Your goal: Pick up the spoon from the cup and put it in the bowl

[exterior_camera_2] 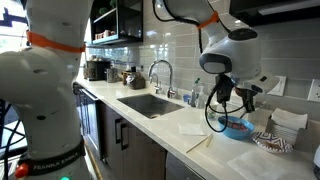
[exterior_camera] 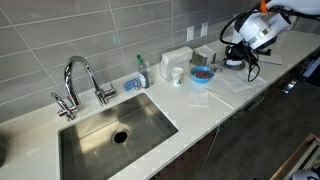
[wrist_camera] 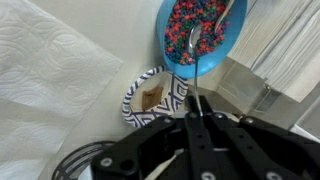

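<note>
My gripper moves down toward the sink side next and releases the spoon [wrist_camera: 195, 42] into the coloured beads, since the bowl sits below my gripper on that side.
The bright blue bowl [wrist_camera: 185, 25], full of coloured beads, sits at the top of the wrist view and also shows in both exterior views [exterior_camera: 203, 73] [exterior_camera_2: 237, 127]. A metal spoon [wrist_camera: 195, 42] has its head held above the bowl. Its thin handle runs down between my gripper's fingers [wrist_camera: 197, 100]. The gripper is shut on the handle and hangs just above and beside the bowl [exterior_camera_2: 224, 108]. The small white cup [exterior_camera: 177, 73] stands on the counter beside the bowl, on the sink side.
A blue-and-white patterned dish [wrist_camera: 140, 88] with a brown piece in it lies beside the bowl. White paper towel [wrist_camera: 40, 60] lies nearby and a pale cloth [exterior_camera: 200, 97] lies in front. The sink [exterior_camera: 110, 135], faucet [exterior_camera: 80, 75] and soap bottle [exterior_camera: 141, 72] are further along the counter.
</note>
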Available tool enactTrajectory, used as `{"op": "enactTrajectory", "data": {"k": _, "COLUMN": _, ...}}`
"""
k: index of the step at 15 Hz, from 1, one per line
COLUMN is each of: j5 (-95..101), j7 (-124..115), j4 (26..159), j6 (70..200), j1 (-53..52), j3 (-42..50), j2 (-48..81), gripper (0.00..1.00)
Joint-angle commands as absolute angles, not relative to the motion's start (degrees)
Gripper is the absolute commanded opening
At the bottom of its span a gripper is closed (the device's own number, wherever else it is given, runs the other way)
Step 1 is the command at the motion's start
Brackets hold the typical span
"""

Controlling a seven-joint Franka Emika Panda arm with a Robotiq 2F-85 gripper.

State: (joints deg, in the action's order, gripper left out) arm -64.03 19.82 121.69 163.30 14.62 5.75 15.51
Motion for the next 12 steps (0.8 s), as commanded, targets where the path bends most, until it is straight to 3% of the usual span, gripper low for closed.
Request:
{"op": "enactTrajectory", "data": {"k": 1, "j5": -68.48, "j7": 25.45, "j4": 120.84, "j6": 166.56, "j1": 15.12, "j3": 4.13, "j2": 17.45, "gripper": 0.01}}
{"op": "enactTrajectory", "data": {"k": 12, "j5": -76.95, "j7": 34.19, "j4": 118.91, "j6": 170.07, "j1": 14.82, "j3": 2.90, "j2": 20.89, "gripper": 0.01}}
